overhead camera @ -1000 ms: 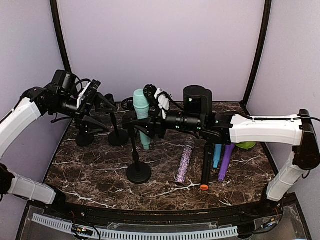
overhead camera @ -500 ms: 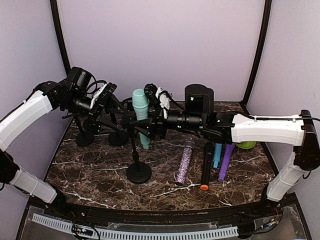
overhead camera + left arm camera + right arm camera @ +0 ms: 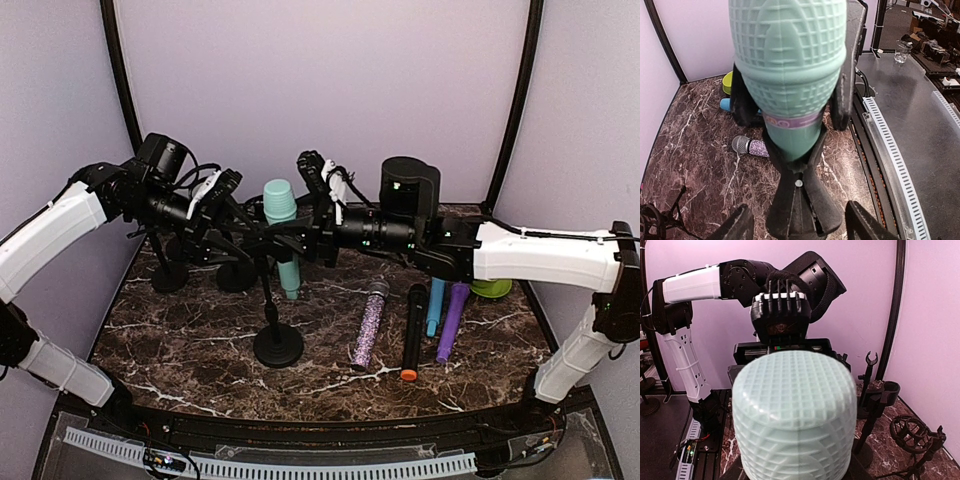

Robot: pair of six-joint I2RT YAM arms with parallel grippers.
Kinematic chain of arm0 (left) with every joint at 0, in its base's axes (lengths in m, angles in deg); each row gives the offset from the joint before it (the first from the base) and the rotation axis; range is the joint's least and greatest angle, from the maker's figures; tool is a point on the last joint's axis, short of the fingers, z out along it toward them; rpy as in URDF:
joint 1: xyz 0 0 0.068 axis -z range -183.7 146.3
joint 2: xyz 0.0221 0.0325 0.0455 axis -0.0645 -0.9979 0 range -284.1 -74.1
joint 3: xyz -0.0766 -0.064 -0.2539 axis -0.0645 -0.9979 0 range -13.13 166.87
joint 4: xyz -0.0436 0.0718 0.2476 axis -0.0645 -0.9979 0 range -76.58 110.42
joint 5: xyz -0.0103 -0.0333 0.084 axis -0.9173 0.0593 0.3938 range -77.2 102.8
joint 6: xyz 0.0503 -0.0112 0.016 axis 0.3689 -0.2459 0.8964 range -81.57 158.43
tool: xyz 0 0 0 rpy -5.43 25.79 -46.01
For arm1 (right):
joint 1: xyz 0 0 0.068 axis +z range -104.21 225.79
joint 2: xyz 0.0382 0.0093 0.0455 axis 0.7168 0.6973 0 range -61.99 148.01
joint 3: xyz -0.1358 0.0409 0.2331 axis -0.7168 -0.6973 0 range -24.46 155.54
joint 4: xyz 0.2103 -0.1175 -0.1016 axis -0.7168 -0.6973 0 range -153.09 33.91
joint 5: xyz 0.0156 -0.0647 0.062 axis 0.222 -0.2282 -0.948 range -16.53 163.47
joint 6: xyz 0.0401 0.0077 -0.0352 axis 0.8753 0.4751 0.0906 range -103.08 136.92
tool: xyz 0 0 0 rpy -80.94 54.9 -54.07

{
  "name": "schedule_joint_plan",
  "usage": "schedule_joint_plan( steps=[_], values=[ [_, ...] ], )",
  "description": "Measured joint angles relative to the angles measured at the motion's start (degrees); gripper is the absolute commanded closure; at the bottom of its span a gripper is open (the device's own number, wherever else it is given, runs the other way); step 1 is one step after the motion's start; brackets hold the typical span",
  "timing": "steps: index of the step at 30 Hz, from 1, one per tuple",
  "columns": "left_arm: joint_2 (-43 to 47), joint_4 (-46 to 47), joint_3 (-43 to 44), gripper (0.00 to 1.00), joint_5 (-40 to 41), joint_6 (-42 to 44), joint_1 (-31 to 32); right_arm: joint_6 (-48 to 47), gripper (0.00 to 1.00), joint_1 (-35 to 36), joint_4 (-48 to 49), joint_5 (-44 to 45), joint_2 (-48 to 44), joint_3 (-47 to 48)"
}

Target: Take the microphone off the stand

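The right gripper moves to the right in the top view next, tilts and lowers, then releases between the glittery and black microphones, where the table lies bare.
A teal microphone [image 3: 283,215] stands almost upright in the clip of a black stand [image 3: 278,345] at the table's middle. In the left wrist view the microphone [image 3: 790,75] sits in the clip [image 3: 797,200]. My left gripper [image 3: 235,240] is open, its fingers [image 3: 735,225] apart on either side of the clip. My right gripper [image 3: 292,240] comes from the right; its black fingers [image 3: 742,100] press both sides of the microphone body. In the right wrist view the microphone's grille head [image 3: 795,415] fills the lower middle of the frame and hides the fingers.
On the table right of the stand lie a glittery purple microphone [image 3: 370,322], a black one with an orange end [image 3: 411,330], a blue one [image 3: 434,308] and a purple one [image 3: 452,320]. A green bowl [image 3: 492,290] sits far right. Two empty stands [image 3: 237,272] stand back left.
My left arm has swung right, bringing its open gripper to the stand's clip. My right arm has risen a little, still at the microphone.
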Motion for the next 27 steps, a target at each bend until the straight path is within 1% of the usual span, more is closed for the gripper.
schedule_joint_plan(
  steps=[3,5,6,8,9,10,14,16,17,19,21,22,23,24,25,27],
  values=[
    [0.00,0.07,0.00,0.54,0.07,-0.22,0.02,-0.07,0.79,0.00,-0.48,0.11,0.00,0.28],
    [0.00,0.09,0.00,0.66,0.24,-0.26,0.02,-0.22,0.80,0.00,-1.81,0.44,0.00,1.01],
    [0.00,0.09,0.00,0.76,0.26,-0.13,0.04,-0.26,0.80,0.00,-2.51,0.72,0.00,1.42],
    [0.00,0.31,0.02,0.87,0.44,-0.35,0.09,-0.63,0.82,-0.04,-3.30,0.87,0.00,2.47],
    [0.00,0.57,0.09,0.91,0.50,-0.28,0.09,-0.94,0.82,-0.04,-3.32,0.94,0.00,3.21],
    [0.00,0.81,0.15,0.92,0.76,-0.28,0.11,-1.18,0.82,-0.04,-3.39,1.01,0.00,4.04],
    [0.00,1.14,0.24,0.93,1.53,-0.26,0.24,-1.68,0.83,-0.04,-3.45,1.33,-0.11,7.98],
    [0.00,1.14,0.33,0.92,1.73,-0.26,0.31,-1.73,0.88,-0.04,-3.69,1.88,-0.61,9.22],
    [0.00,1.14,0.39,0.91,1.95,-0.26,0.33,-1.73,0.91,-0.04,-3.82,2.25,-0.92,9.66],
    [0.00,1.09,0.52,0.87,2.32,-0.26,0.33,-1.64,0.92,-0.33,-4.09,4.33,-2.03,10.32],
    [0.00,1.09,0.81,0.80,3.04,-0.28,0.37,-0.20,0.96,-1.22,-4.24,7.06,-3.96,10.29],
    [0.00,1.09,0.90,0.75,3.45,-0.33,0.37,1.03,0.98,-2.19,-4.15,8.72,-5.11,10.19],
    [0.00,1.09,0.94,0.67,3.74,-0.44,0.37,2.56,0.98,-3.54,-4.07,10.40,-6.36,9.94],
    [0.00,1.11,1.03,0.54,4.22,-0.68,0.37,4.48,0.98,-5.46,-3.93,12.39,-7.85,9.44],
    [0.00,1.14,1.09,0.43,4.66,-0.68,0.42,6.34,0.98,-7.32,-4.04,14.14,-9.16,8.96],
    [0.00,1.16,1.09,0.29,5.73,-0.96,0.55,11.13,0.98,-12.31,-4.66,18.38,-12.11,7.48]
  ],
)
